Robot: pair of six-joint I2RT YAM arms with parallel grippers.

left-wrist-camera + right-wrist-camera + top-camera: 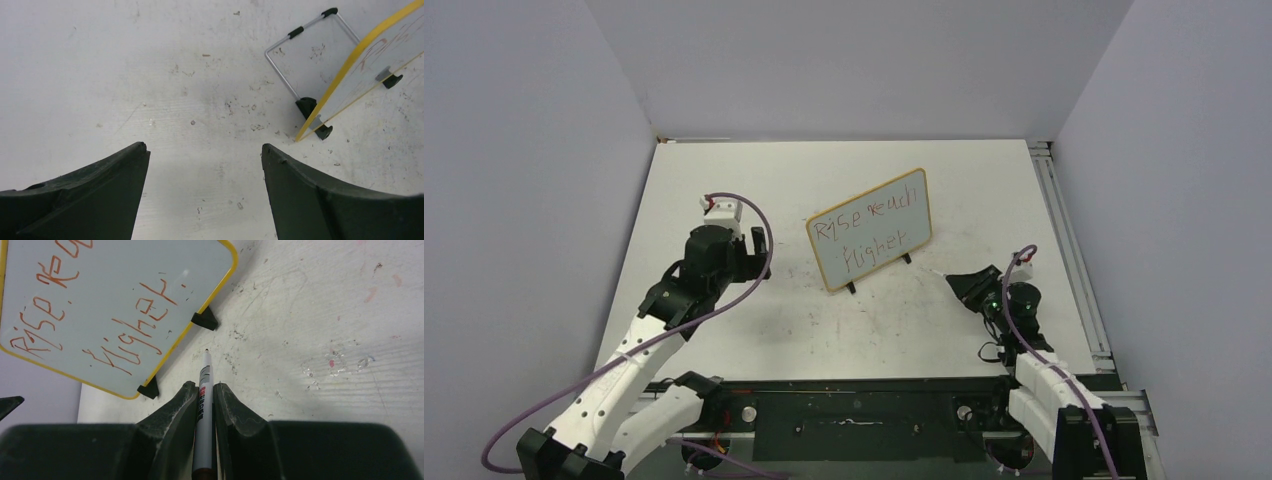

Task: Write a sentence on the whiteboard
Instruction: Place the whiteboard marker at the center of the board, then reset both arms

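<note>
I will lower my right gripper next toward the bare table in front of the whiteboard (916,232) to put down the grey marker (205,385), because both lines of the sentence are written.
The whiteboard (916,232) stands propped on its black feet in the middle of the table, tilted in its yellow frame. The sentence (864,226) runs across it in two lines of red-brown letters, and the right wrist view shows the sentence (125,335) close up on the whiteboard (115,280). My right gripper (959,282) sits just right of the board, shut on a grey marker (205,385) whose tip points at the table near the board's foot. My left gripper (759,243) hovers left of the board, open and empty (204,147).
The board's wire stand (300,35) and its black feet (306,106) rest on the scuffed white table, to the right of my left gripper. Grey walls close in the table on three sides. A metal rail (1064,230) runs along the right edge.
</note>
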